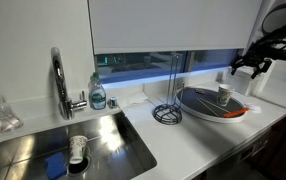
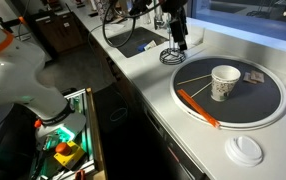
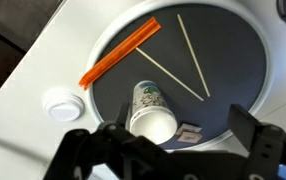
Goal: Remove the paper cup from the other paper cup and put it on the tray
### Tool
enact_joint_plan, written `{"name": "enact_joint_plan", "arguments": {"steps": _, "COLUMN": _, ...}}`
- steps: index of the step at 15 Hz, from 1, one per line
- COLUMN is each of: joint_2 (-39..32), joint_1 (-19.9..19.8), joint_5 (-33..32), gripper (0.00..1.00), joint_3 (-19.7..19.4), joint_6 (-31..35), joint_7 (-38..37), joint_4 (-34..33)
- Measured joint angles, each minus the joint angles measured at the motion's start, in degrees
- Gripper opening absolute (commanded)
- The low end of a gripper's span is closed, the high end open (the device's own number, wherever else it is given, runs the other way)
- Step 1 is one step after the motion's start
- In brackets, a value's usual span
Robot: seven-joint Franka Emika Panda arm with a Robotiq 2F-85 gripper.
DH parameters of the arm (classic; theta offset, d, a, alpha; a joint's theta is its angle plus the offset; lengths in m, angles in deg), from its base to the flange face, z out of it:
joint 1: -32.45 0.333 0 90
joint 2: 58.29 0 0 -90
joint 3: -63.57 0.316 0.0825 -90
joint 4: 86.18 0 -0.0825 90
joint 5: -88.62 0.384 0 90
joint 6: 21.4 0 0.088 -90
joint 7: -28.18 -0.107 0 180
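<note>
I will next lower my gripper toward the white cup, to straddle the cup's rim on the lid side (image 1: 231, 88) (image 3: 132, 120) with one finger inside, since the cup's opening faces up.
A white paper cup (image 2: 224, 82) with a green print stands upright on the large grey oval tray (image 2: 255, 108). The cup also shows in an exterior view (image 1: 224, 94) and in the wrist view (image 3: 149, 108). My gripper (image 3: 168, 160) hangs above the tray's edge, just over and to the side of the cup. It is open and empty, with one finger on either side of the picture. It shows at the far right in an exterior view (image 1: 251, 65). Another paper cup (image 1: 78, 148) lies in the sink.
On the tray (image 3: 228, 60) lie an orange stick (image 3: 121, 55), two thin wooden sticks (image 3: 173, 70) and two small packets (image 3: 190, 133). A white lid (image 3: 61, 103) lies on the counter beside it. A black wire stand (image 1: 167, 112), a faucet (image 1: 59, 80) and a soap bottle (image 1: 98, 93) stand toward the sink.
</note>
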Motion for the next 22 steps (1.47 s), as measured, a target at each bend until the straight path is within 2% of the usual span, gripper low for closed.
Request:
{"name": "enact_joint_plan", "arguments": {"steps": 3, "joint_2": -5.78, "joint_1": -1.05, "joint_5": -1.23, "gripper": 1.0, "joint_3": -1.44, "joint_6": 3.03, "joint_7": -5.26, "joint_4": -2.58}}
{"name": "enact_joint_plan", "arguments": {"steps": 8, "joint_2": -14.59, "joint_1": -0.48, "joint_5": -0.24, "gripper": 1.0, "joint_3": -3.91, "joint_6": 4.57, "joint_7": -5.54, "joint_4": -8.51}}
{"name": "enact_joint_plan", "arguments": {"steps": 14, "joint_2": -20.86, "joint_1": 0.6, "joint_5": 2.13, "gripper": 0.97, "joint_3": -5.73, "joint_6": 4.57, "joint_7": -5.37, "joint_4": -14.61}}
{"name": "enact_joint_plan", "arguments": {"steps": 17, "joint_2": -22.85, "joint_1": 1.05, "joint_5": 3.52, "gripper": 0.91, "joint_3": -6.41, "joint_6": 4.57, "joint_7": -5.29, "joint_4": -16.3}}
{"name": "enact_joint_plan", "arguments": {"steps": 18, "joint_2": -23.39, "joint_1": 1.21, "joint_5": 3.92, "gripper": 0.84, "joint_3": -6.61, "joint_6": 4.57, "joint_7": -5.26, "joint_4": -16.72}}
{"name": "enact_joint_plan", "arguments": {"steps": 19, "joint_2": -23.88, "joint_1": 1.29, "joint_5": 4.36, "gripper": 0.85, "joint_3": -6.74, "joint_6": 4.57, "joint_7": -5.2, "joint_4": -17.05}}
{"name": "enact_joint_plan", "arguments": {"steps": 20, "joint_2": -24.28, "joint_1": 1.42, "joint_5": 4.72, "gripper": 0.79, "joint_3": -6.9, "joint_6": 4.57, "joint_7": -5.18, "joint_4": -17.25}}
{"name": "enact_joint_plan", "arguments": {"steps": 22, "joint_2": -24.98, "joint_1": 1.56, "joint_5": 5.09, "gripper": 0.79, "joint_3": -7.15, "joint_6": 4.57, "joint_7": -5.17, "joint_4": -17.54}}
